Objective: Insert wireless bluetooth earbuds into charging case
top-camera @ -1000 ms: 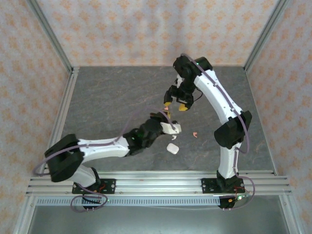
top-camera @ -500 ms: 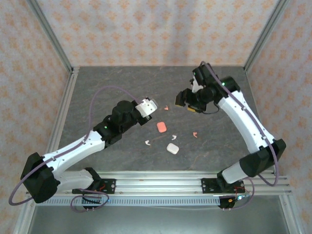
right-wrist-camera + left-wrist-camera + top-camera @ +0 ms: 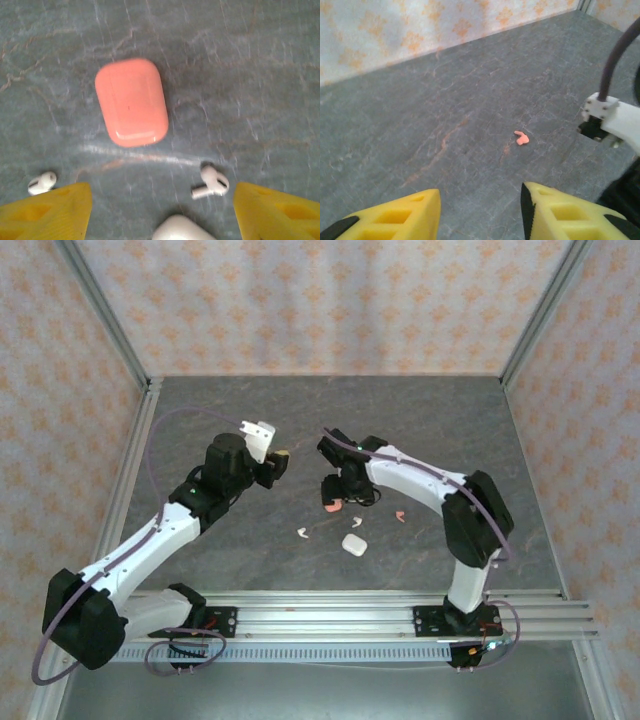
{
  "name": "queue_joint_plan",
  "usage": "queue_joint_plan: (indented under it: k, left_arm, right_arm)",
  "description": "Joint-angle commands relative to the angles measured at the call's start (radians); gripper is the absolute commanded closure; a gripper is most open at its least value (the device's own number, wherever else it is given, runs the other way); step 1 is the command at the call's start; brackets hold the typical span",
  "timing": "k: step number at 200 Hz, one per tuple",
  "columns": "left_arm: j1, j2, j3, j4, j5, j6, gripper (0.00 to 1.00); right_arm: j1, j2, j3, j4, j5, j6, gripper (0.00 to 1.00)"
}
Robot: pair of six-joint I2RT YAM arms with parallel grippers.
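Observation:
I will move my right gripper toward my left gripper next, then lower its fingers around the coral-pink case (image 3: 131,101), which is below, closer to one finger.
The coral-pink charging case (image 3: 131,101) lies shut on the grey table, partly under my right gripper (image 3: 335,490) in the top view. My right gripper (image 3: 161,200) hangs over it, partly open and holding nothing. Two white earbuds (image 3: 42,182) (image 3: 212,182) lie near its fingertips, and the white case (image 3: 182,229) (image 3: 352,545) lies just below. One coral earbud (image 3: 399,517) lies right of the cases. My left gripper (image 3: 275,462) (image 3: 480,210) is open and holds nothing; it sits left of the cases, with a coral earbud (image 3: 521,138) on the table ahead of it.
The slate-grey table (image 3: 220,420) is walled by patterned panels with metal rails (image 3: 130,490) along the left, the right and the near edge. The right arm's wrist (image 3: 615,117) crosses the right side of the left wrist view.
The left gripper, shut before, now stands open and has drawn back to the left. The right arm swung down and left from the far side to hover over the coral case.

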Motion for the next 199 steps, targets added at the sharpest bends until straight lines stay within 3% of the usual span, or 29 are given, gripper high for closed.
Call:
queue_joint_plan:
  k: [1, 68, 125, 155, 199]
  left_arm:
    - [0.019, -0.009, -0.029, -0.034, 0.040, -0.095, 0.52]
    - [0.054, 0.013, -0.064, -0.019, 0.058, -0.107, 0.51]
    - [0.065, -0.020, -0.095, -0.003, 0.067, -0.125, 0.51]
    - [0.065, -0.050, -0.096, 0.013, 0.072, -0.119, 0.50]
    - [0.067, -0.129, -0.126, 0.143, 0.137, -0.136, 0.49]
  right_arm:
    - [0.010, 0.062, 0.075, 0.012, 0.067, -0.037, 0.25]
    - [0.022, 0.260, 0.198, 0.000, 0.079, -0.047, 0.28]
    - [0.003, 0.306, 0.185, 0.002, 0.016, 0.032, 0.49]
    - [-0.059, 0.242, 0.088, 0.101, -0.142, 0.146, 0.70]
    - [-0.114, -0.015, -0.007, 0.283, -0.239, 0.359, 0.76]
